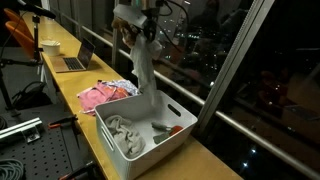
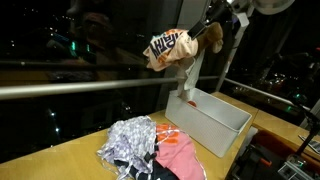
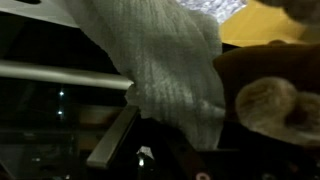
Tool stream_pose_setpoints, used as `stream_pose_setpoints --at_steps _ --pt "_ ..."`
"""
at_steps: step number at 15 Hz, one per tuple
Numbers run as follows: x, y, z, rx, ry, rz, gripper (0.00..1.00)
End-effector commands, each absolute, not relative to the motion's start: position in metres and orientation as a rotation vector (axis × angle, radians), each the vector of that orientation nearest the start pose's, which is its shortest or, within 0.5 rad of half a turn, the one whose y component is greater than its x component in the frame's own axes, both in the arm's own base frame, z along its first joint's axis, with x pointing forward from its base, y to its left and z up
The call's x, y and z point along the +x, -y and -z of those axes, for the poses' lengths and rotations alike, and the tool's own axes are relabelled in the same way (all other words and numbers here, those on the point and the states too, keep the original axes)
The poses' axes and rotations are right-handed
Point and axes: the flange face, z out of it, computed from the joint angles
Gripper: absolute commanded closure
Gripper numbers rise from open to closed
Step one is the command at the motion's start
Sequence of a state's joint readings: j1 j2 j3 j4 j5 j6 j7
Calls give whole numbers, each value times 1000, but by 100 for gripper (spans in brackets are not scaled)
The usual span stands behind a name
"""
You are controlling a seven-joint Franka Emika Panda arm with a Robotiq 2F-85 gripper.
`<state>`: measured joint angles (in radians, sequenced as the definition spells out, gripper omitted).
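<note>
My gripper needs to swing from above the white bin [image 1: 186, 118] to the pile of pink and patterned clothes [image 1: 103, 96], then go down and let go, because garments lie gathered there.
My gripper [image 1: 143, 34] [image 2: 210, 28] is high above the white bin [image 1: 186, 118] [image 2: 216, 131], shut on a long grey knit garment [image 1: 146, 82] [image 2: 185, 72]. The garment hangs straight down, and its lower end still reaches into the bin. A brown and cream patterned piece [image 2: 170, 48] is bunched beside the gripper. In the wrist view the grey knit [image 3: 160, 60] fills the middle, with brown fabric [image 3: 265, 100] at the right. The fingers themselves are partly visible below the knit there.
Crumpled grey cloths [image 1: 125, 131] and a small red item [image 1: 175, 128] lie in the bin. A pile of pink and patterned clothes [image 1: 106, 93] [image 2: 150, 146] sits on the wooden counter beside it. Farther along are a laptop [image 1: 75, 60] and a white cup [image 1: 50, 45]. A dark window runs beside the counter.
</note>
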<state>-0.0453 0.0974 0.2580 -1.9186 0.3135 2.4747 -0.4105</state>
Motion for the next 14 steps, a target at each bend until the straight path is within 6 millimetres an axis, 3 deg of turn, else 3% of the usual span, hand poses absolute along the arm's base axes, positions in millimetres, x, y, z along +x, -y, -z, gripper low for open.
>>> stream_pose_setpoints --at_steps 1,3,6,9,14 --pt "574 -208 -525 -2700 713 667 100" --pt "556 -250 -536 -2665 794 658 100" --pt "542 -283 -515 -2634 857 614 100" --pt "538 -289 -485 -2631 859 549 100" --pt "542 -274 -412 -2651 794 396 100"
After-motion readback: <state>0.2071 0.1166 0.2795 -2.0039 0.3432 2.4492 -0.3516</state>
